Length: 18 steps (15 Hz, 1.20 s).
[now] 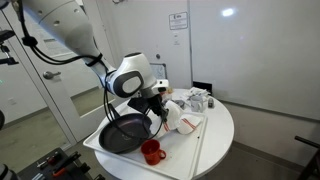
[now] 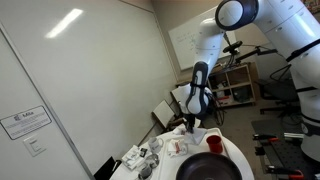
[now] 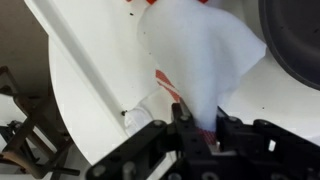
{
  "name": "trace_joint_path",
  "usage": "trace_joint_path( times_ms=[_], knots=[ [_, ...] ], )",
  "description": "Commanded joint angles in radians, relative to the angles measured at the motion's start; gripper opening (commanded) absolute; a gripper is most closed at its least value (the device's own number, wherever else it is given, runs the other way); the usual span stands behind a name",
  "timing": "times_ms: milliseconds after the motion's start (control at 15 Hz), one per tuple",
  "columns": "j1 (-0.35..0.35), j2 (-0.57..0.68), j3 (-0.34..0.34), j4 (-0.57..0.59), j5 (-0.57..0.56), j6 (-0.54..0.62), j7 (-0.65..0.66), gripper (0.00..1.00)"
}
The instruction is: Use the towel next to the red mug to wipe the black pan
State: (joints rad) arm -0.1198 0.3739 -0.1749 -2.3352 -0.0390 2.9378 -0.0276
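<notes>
The towel goes away from the black pan (image 1: pixel 122 134) next, down onto the bare tray beside the red mug, where my gripper releases it, since that spot lies below.
My gripper (image 3: pixel 203 128) is shut on the towel (image 3: pixel 205 60), a white cloth with thin red stripes that hangs from the jaws above the white table. In an exterior view the gripper (image 1: pixel 160 103) holds the towel (image 1: pixel 174 116) lifted next to the black pan (image 1: pixel 122 134), whose rim also shows in the wrist view (image 3: pixel 292 45). The red mug (image 1: pixel 152 152) stands in front of the pan near the table's front edge. In an exterior view the towel (image 2: pixel 180 143) hangs below the gripper (image 2: pixel 191 124), with the pan (image 2: pixel 205 168) and mug (image 2: pixel 215 145) beside it.
The round white table (image 1: pixel 215 135) carries a white tray or board (image 1: pixel 190 155) under the pan and mug. Several small items (image 1: pixel 197 99) sit at the table's back. A whiteboard and shelving (image 2: pixel 235 80) stand behind the arm.
</notes>
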Motion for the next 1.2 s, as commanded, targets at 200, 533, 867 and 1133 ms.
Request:
trace_joint_path(
  times_ms=[200, 533, 867, 1133],
  knots=[
    [-0.088, 0.153, 0.046, 0.255, 0.094, -0.240, 0.004, 0.04],
    [-0.171, 0.261, 0.107, 0.441, 0.250, -0.477, 0.020, 0.04],
    [-0.190, 0.305, 0.117, 0.546, 0.400, -0.619, 0.121, 0.04],
    [-0.186, 0.329, 0.094, 0.579, 0.478, -0.627, 0.259, 0.04]
  ],
)
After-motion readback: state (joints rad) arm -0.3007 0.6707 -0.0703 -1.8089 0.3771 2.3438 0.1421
